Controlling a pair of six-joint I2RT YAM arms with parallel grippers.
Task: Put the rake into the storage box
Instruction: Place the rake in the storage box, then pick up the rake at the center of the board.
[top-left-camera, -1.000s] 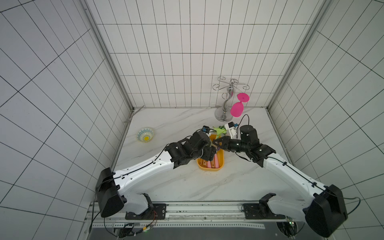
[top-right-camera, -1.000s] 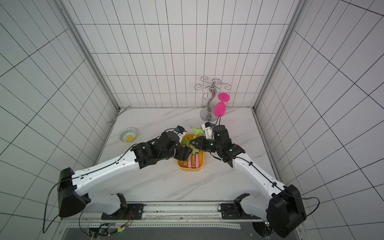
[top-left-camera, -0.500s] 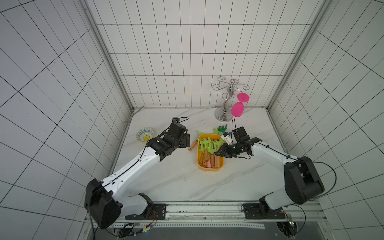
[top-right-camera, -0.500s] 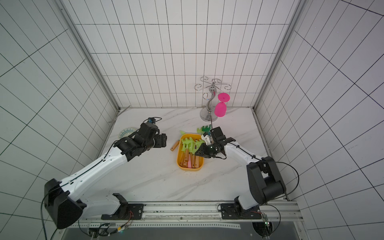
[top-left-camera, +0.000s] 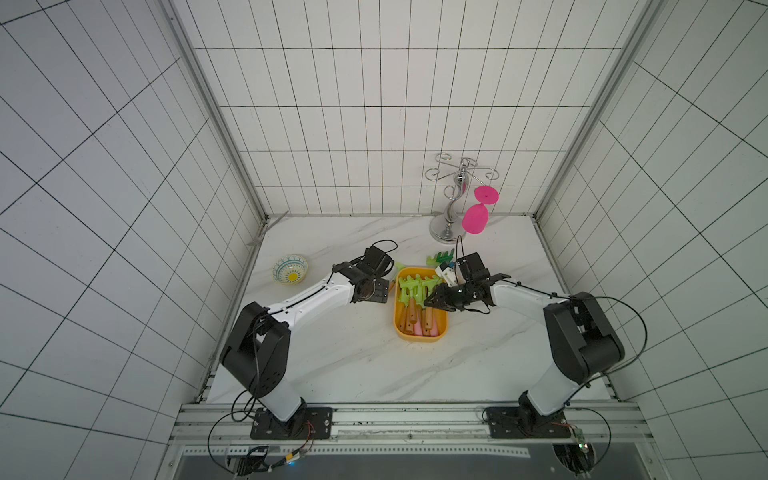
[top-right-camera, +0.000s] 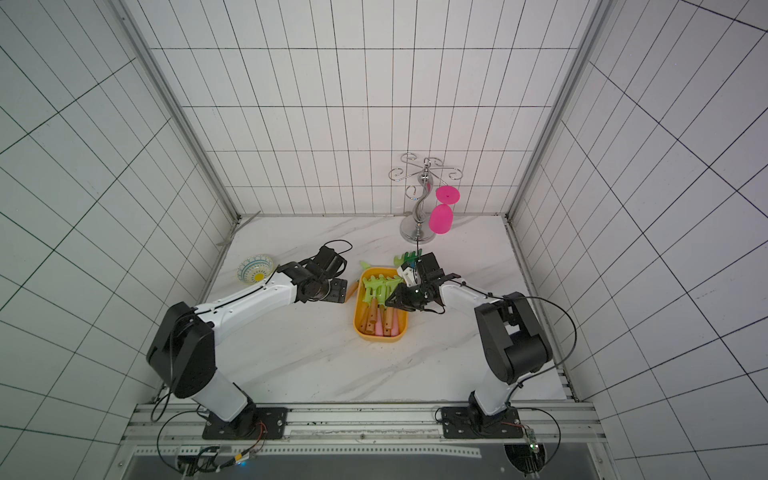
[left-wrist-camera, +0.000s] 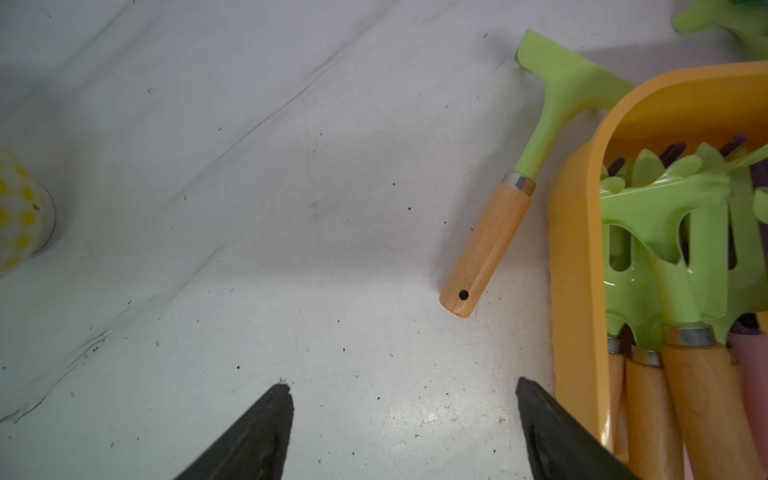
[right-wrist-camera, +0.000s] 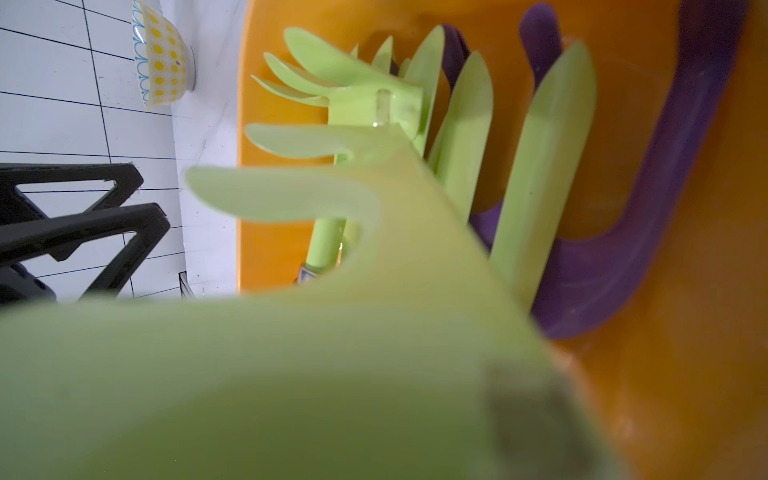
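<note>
The left gripper moves down and outward onto the flat-bladed tool's wooden handle (top-right-camera: 352, 289) (left-wrist-camera: 493, 236) next. It lies below and outward of the open fingers, and bare table leaves room around it.
The storage box (top-left-camera: 419, 337) (top-right-camera: 380, 338) is a shallow yellow-orange tub mid-table, holding several green rakes with wooden handles. My right gripper (top-left-camera: 430, 302) (top-right-camera: 390, 302) reaches over the box from the right, shut on a green rake (top-left-camera: 428, 286) near its head. In the right wrist view that rake (right-wrist-camera: 291, 374) is a blurred mass hiding the jaws, above the box's inside wall (right-wrist-camera: 685, 374). My left gripper (top-left-camera: 380, 291) (left-wrist-camera: 405, 390) stands open and empty over bare table, just left of the box wall (left-wrist-camera: 577, 270).
A green flat-bladed tool with a wooden handle (left-wrist-camera: 486, 249) (top-right-camera: 365, 264) lies beside the box's left wall. A dark green rake (top-left-camera: 438, 258) lies behind the box. A patterned bowl (top-left-camera: 291, 270) sits far left. A chrome rack (top-left-camera: 453, 208) holds a pink glass (top-left-camera: 476, 218) at the back right.
A second ago both grippers were close together over the box. The left one has since drawn off to the table left of it. The right gripper has stayed over the box.
</note>
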